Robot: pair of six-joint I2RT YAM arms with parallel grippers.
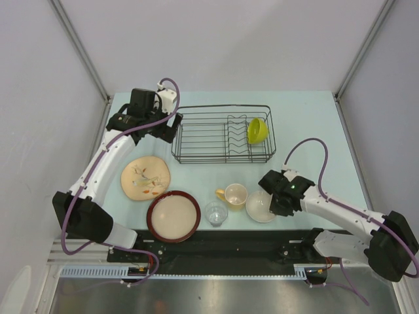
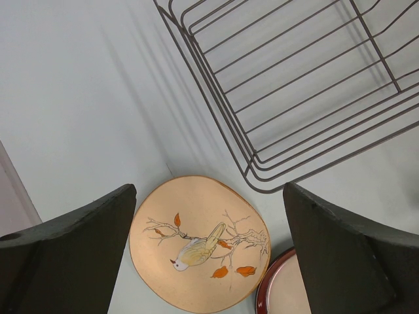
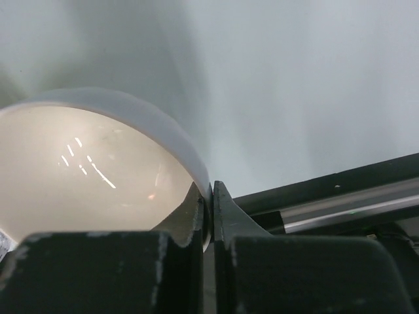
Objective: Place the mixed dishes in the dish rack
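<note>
My right gripper will next lift the white bowl (image 1: 259, 205) and move it outward, then lower it into the empty slots on the near side of the green bowl and let it go.
The black wire dish rack (image 1: 209, 134) stands at the back with the lime green bowl (image 1: 256, 130) tilted in its slots. My right gripper (image 3: 208, 199) is shut on the rim of the small white bowl (image 3: 91, 163), one finger inside and one outside. In the top view the white bowl lies at the front right beside the yellow mug (image 1: 234, 195). My left gripper (image 2: 209, 261) hangs open above the floral plate (image 2: 196, 245). The red-rimmed dish (image 1: 173, 216) and the clear glass (image 1: 216, 213) sit at the front.
The rack's near left corner (image 2: 262, 176) is close to the floral plate. A black rail (image 1: 216, 252) runs along the table's front edge, right in front of the white bowl. Grey walls (image 1: 39, 98) close in both sides.
</note>
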